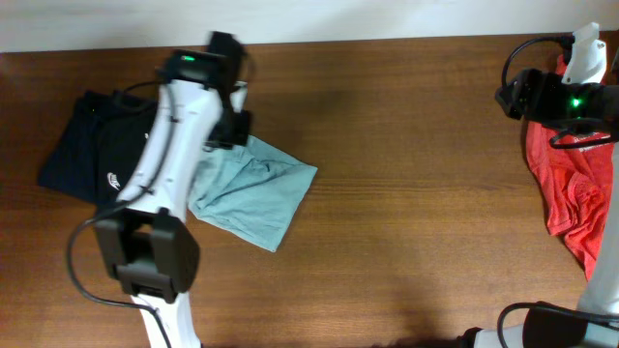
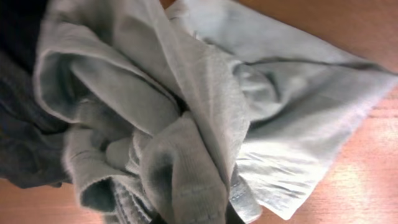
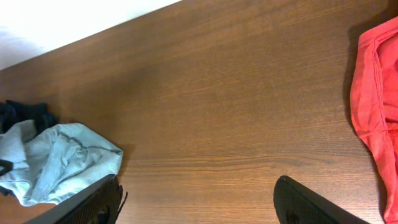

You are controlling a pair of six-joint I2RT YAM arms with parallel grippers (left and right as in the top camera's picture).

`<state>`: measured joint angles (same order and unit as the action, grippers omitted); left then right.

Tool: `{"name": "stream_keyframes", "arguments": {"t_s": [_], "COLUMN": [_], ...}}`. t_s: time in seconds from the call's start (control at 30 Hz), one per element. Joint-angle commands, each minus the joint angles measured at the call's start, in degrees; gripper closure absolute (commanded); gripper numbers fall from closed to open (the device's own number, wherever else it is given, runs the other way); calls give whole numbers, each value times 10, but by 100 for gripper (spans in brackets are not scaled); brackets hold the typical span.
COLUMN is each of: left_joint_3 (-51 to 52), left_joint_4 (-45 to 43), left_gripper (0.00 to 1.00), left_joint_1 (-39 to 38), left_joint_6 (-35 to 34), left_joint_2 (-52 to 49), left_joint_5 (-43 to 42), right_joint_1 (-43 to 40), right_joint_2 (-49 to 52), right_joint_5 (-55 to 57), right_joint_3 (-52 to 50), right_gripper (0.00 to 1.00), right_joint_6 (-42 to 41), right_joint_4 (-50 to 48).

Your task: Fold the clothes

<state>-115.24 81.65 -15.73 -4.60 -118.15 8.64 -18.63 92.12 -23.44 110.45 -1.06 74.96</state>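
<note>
The bunched fold sits beside the navy T-shirt (image 1: 92,150). The fold goes to the right next in the overhead view, in my left gripper, over the flatter grey-blue cloth (image 1: 266,195).
The pale grey-blue T-shirt (image 1: 253,188) lies partly folded and bunched on the table left of centre. My left gripper (image 1: 230,128) is at its upper left edge and is shut on a bunched fold of it (image 2: 186,168). The navy white-logo T-shirt (image 1: 92,150) lies at the far left, partly under the left arm; its dark cloth shows in the left wrist view (image 2: 22,124). The red T-shirt (image 1: 571,188) lies at the right edge, below my right gripper (image 1: 511,97), which is open and empty (image 3: 196,199) above bare wood.
The brown wooden table (image 1: 406,193) runs to a white wall along the far edge. The left arm's base (image 1: 150,256) stands at the front left. The right arm's base sits at the front right corner.
</note>
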Motion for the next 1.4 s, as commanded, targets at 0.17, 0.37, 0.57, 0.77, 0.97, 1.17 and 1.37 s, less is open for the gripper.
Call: {"name": "stream_keyframes", "arguments": {"t_s": [0.17, 0.37, 0.57, 0.77, 0.97, 1.17, 1.37], "left_joint_3": [16, 58, 93, 93, 92, 85, 26], "left_joint_4": [0, 12, 12, 9, 23, 70, 108], "left_gripper": [99, 98, 98, 98, 55, 1, 1], "left_joint_1": [-116, -120, -134, -178, -214, -219, -185], "left_joint_6": [-61, -61, -48, -48, -48, -74, -143], "left_joint_2": [-4, -13, -30, -37, -37, -37, -36], "left_joint_5": [134, 139, 121, 115, 116, 181, 234], "right_joint_1": [-1, -1, -1, -1, -1, -1, 1], "right_joint_2": [2, 2, 2, 2, 2, 2, 2], "right_joint_5": [3, -1, -1, -1, -1, -1, -1], "right_joint_3": [0, 0, 0, 0, 0, 0, 0], "right_gripper": [18, 18, 19, 19, 19, 19, 19], "right_joint_6": [1, 1, 1, 1, 1, 1, 1], "right_joint_4": [3, 3, 4, 9, 10, 9, 13]}}
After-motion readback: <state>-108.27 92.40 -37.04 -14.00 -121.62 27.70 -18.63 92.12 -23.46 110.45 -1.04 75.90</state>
